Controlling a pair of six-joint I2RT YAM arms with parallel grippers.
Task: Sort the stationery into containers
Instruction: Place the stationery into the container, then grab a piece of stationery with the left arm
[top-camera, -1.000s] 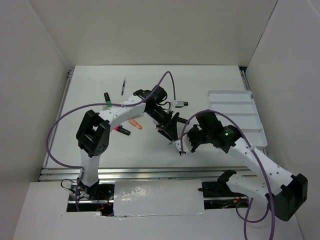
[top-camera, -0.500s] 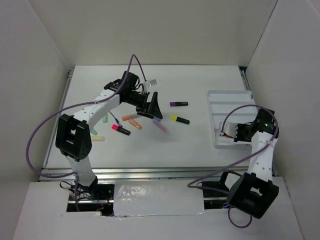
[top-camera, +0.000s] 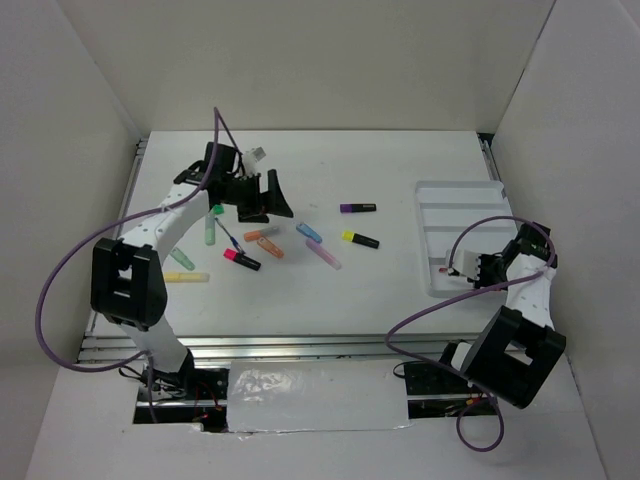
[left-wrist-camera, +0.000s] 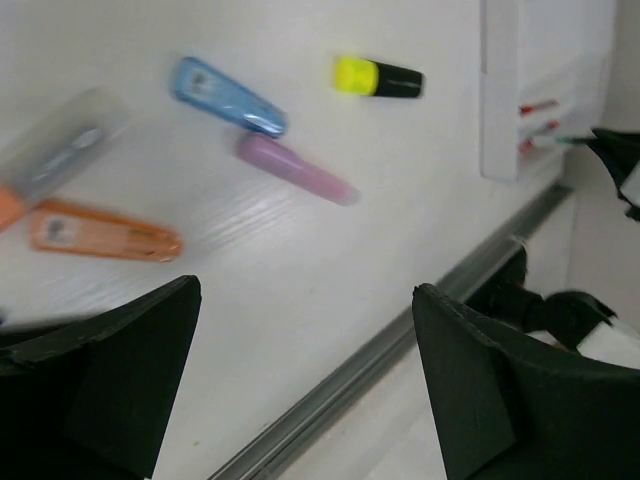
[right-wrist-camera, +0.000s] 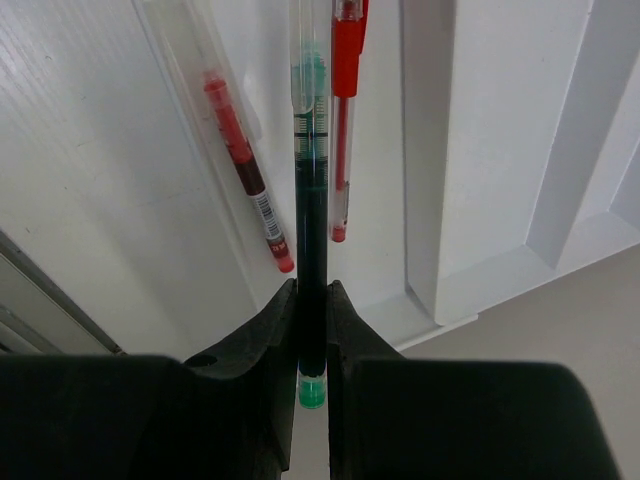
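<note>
Next I should swing my empty left gripper over the blue pen's middle and bring it down, as the blue pen lies below it and to its left in the top view.
My right gripper (right-wrist-camera: 311, 290) is shut on a thin dark pen with a green end (right-wrist-camera: 310, 220). It holds the pen lengthwise over the near compartment of the white tray (right-wrist-camera: 480, 150), where two red pens (right-wrist-camera: 245, 170) lie. From above, that gripper (top-camera: 480, 270) is at the near-right corner of the tray (top-camera: 470, 205). My left gripper (top-camera: 268, 195) hovers open and empty above loose stationery on the table. In its wrist view, a blue marker (left-wrist-camera: 228, 96), a lilac marker (left-wrist-camera: 295, 170), a yellow-capped highlighter (left-wrist-camera: 377, 77) and an orange marker (left-wrist-camera: 105, 231) lie beyond the jaws (left-wrist-camera: 305, 300).
More stationery lies around the table's middle and left: a purple-capped highlighter (top-camera: 357, 208), a pink-capped highlighter (top-camera: 241, 259), green markers (top-camera: 211, 225), a pale yellow marker (top-camera: 187, 277). White walls enclose the table. A metal rail (top-camera: 300, 345) runs along the near edge.
My right arm went from the table's middle to the tray, still holding the pen. My left arm swung back to the left and its jaws opened wide.
</note>
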